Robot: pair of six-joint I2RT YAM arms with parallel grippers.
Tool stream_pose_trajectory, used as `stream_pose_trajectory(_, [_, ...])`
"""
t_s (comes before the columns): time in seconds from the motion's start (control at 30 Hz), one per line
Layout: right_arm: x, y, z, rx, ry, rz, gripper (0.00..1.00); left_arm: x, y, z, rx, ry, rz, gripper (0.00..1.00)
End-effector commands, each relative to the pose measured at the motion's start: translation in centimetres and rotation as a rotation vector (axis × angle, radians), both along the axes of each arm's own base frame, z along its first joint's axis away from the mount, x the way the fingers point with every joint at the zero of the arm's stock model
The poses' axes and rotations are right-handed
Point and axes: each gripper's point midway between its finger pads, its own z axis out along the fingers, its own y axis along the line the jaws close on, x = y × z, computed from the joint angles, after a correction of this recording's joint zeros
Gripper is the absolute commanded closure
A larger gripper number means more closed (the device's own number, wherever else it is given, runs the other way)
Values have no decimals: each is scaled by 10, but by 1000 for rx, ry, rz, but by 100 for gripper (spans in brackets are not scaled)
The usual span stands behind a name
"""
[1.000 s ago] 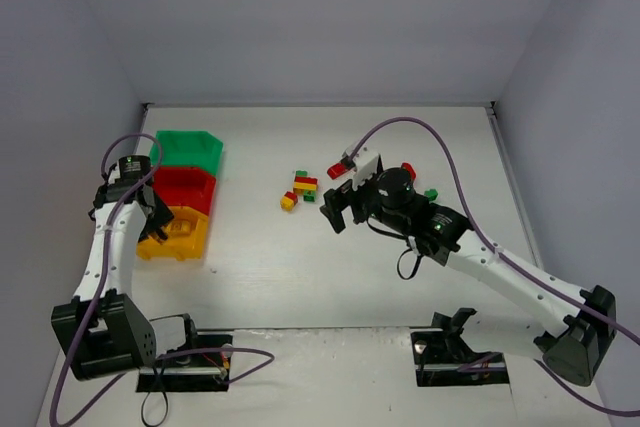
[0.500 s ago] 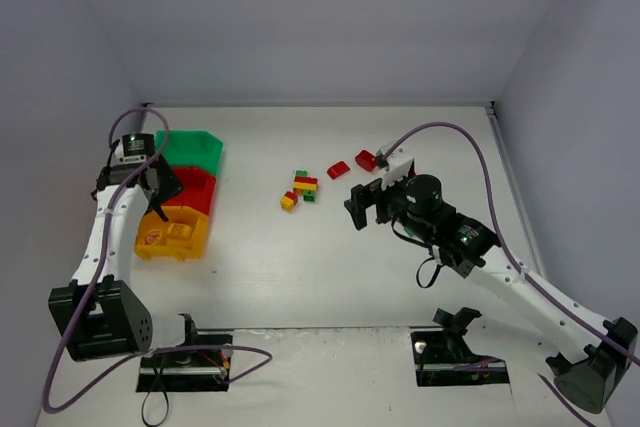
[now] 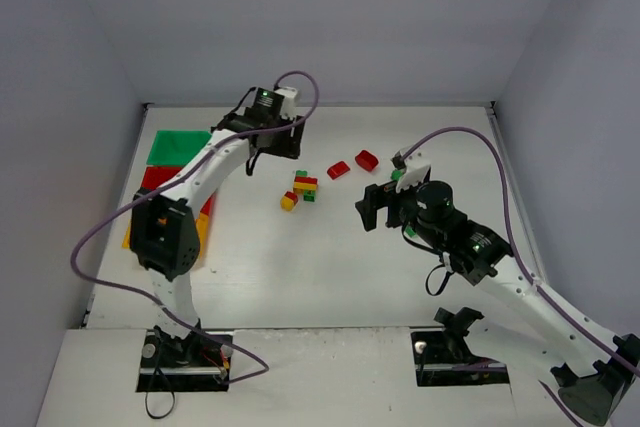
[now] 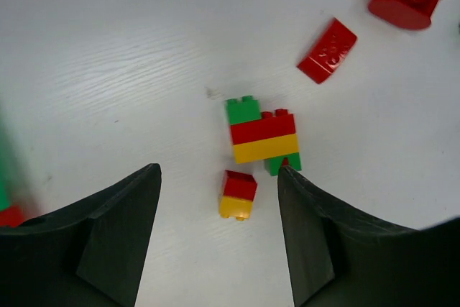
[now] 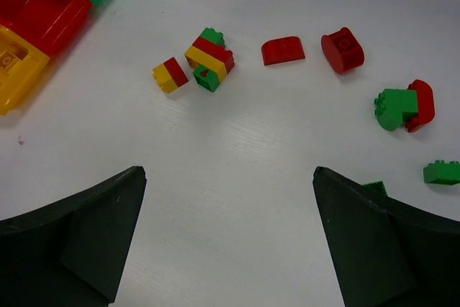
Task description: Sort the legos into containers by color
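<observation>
Next, my left gripper crosses over to the red lego nearer the stack and descends, turning to the lego's slant. That lego lies below the gripper, to its right in the top view.
A mixed green, red and yellow lego stack (image 3: 305,185) (image 4: 263,136) and a small red-on-yellow lego (image 3: 288,201) (image 4: 237,195) lie mid-table. Two loose red legos (image 3: 338,169) (image 3: 366,159) lie behind them. My left gripper (image 3: 283,147) (image 4: 218,170) is open and empty, above and just left of the stack. My right gripper (image 3: 375,202) (image 5: 228,172) is open and empty over bare table to the right of the legos. The green bin (image 3: 178,145), red bin (image 3: 155,179) and yellow bin (image 5: 18,70) stand at the far left.
A green-and-red lego pair (image 5: 402,106) and a single green lego (image 5: 440,172) lie to the right, near my right gripper. The left arm (image 3: 200,182) stretches across the bins and hides most of the yellow one in the top view. Grey walls enclose the table.
My left arm has swung from over the bins at the far left to the back middle, above the legos. My right gripper has drawn back to the right, away from the red legos.
</observation>
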Motion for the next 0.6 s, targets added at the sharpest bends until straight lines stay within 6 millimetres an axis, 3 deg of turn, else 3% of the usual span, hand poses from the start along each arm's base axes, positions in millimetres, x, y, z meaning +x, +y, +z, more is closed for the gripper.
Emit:
stream_pose_trajectory(0.0, [3,-2,7,59,-1,-42,2,24,-46,17,-9,-101,-198,41])
stream_pose_trajectory(0.27, [-5,1,4,87,40,-25,2,42,-128,-11,-40,-114,-408,41])
stream_pose_trajectory(0.3, [-6,2,4,90,44,-20,2,41,-139,-26,-34,-98,-426,41])
stream_pose_trajectory(0.33, [-7,2,3,88,50,-18,2,45,-146,-22,-32,-118,-438,41])
stream_pose_trajectory(0.4, [-8,3,6,95,51,-11,2,47,-154,-41,-13,-96,-448,41])
stream_pose_trajectory(0.43, [-8,3,5,93,55,-12,2,48,-160,-39,-10,-110,-459,41])
stream_pose_trajectory(0.57, [-11,4,7,103,62,-5,2,51,-167,-62,4,-82,-462,41])
